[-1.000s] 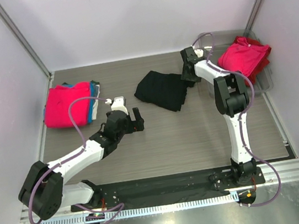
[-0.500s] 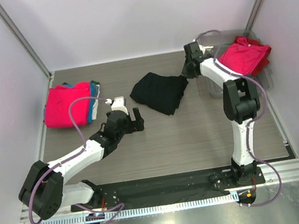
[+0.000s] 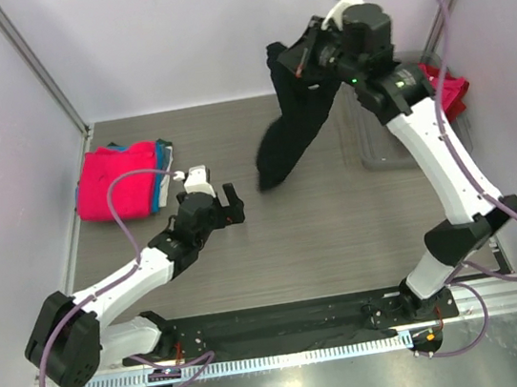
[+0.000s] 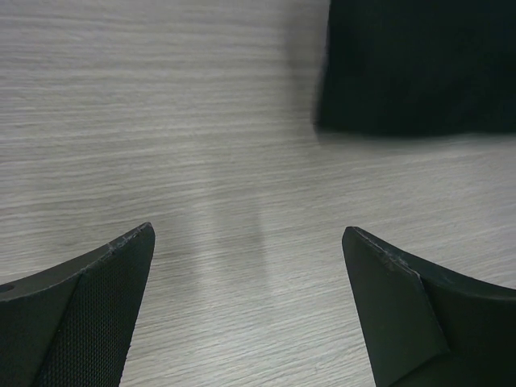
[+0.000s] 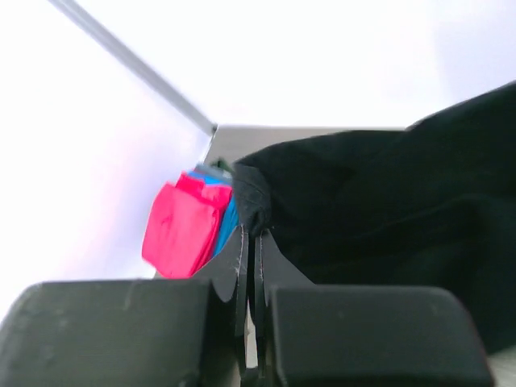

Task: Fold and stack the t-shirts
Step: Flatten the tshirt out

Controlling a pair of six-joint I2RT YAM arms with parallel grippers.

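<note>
I need to bring my right gripper down and back onto the bare tabletop by the tray's near edge [image 3: 388, 196] next to release the black t-shirt [image 3: 291, 117], which hangs long.
My right gripper [image 3: 296, 61] is raised high over the back of the table and is shut on an edge of the black t-shirt [image 3: 291, 117], which hangs down from it in a long drape. In the right wrist view the jaws pinch a fold of the black t-shirt [image 5: 379, 201] at the right gripper [image 5: 251, 234]. A folded stack of pink t-shirts over a teal-blue one [image 3: 122, 179] lies at the back left, also visible as the pink and blue stack [image 5: 189, 226]. More pink and red t-shirts [image 3: 446, 90] sit at the back right. My left gripper [image 3: 229, 204] hovers low, open and empty; the left gripper [image 4: 250, 242] faces the black t-shirt's hem [image 4: 419, 72].
A clear grey plastic tray [image 3: 383, 152] stands at the back right under the pink and red shirts. White walls with metal corner posts [image 3: 34, 66] close in the table. A black mat [image 3: 277, 326] runs along the near edge by the arm bases.
The right gripper closed on the black t-shirt and lifted it from the table high into the air. The left arm shifted only slightly.
</note>
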